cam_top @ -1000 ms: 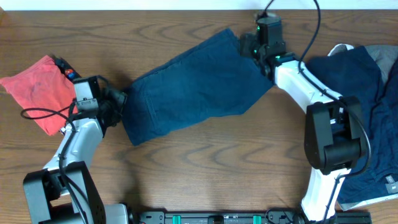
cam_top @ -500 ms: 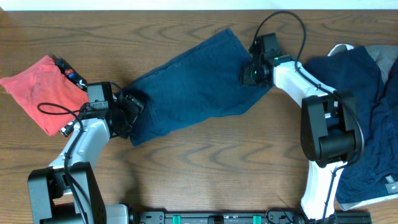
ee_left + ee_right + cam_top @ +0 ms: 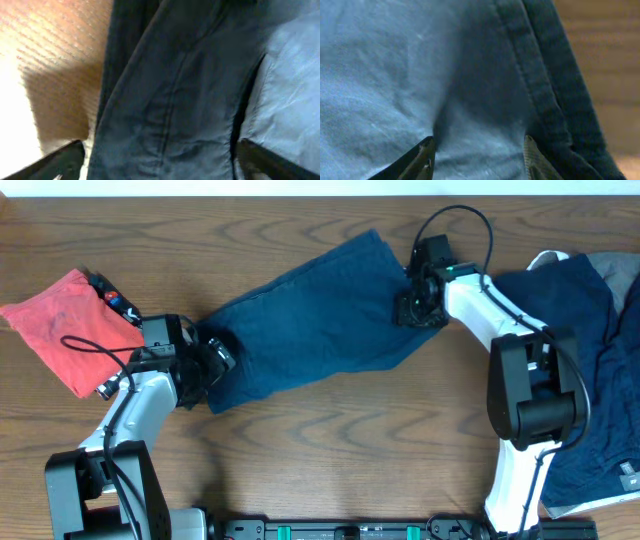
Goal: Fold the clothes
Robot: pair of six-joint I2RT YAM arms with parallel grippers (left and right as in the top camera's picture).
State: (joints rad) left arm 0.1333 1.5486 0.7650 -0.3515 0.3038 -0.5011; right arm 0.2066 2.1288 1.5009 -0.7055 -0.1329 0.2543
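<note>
The seamed part of the blue cloth is below my left gripper. I will lower that gripper a little next and close its fingers on that part.
A dark blue garment (image 3: 310, 330) lies spread slantwise across the middle of the wooden table (image 3: 330, 450). My left gripper (image 3: 213, 360) is at its lower left end, open wide. In the left wrist view the left gripper (image 3: 160, 162) straddles a seamed stretch of the blue cloth (image 3: 170, 100), one dark fingertip (image 3: 67, 157) at each bottom corner. My right gripper (image 3: 412, 308) is low over the garment's upper right corner. In the right wrist view the right gripper (image 3: 480, 157) has its fingers (image 3: 422, 160) apart on the cloth, beside a thick hem (image 3: 540, 85), and pinches nothing.
A red cloth (image 3: 65, 325) lies at the far left behind the left arm. A heap of dark blue clothes (image 3: 590, 370) with a grey piece (image 3: 622, 275) fills the right edge. Bare wood shows along the front of the table.
The left gripper slid right onto the garment's left end and opened wide. The right gripper came down from the far edge onto the garment's right corner, its jaws unchanged.
</note>
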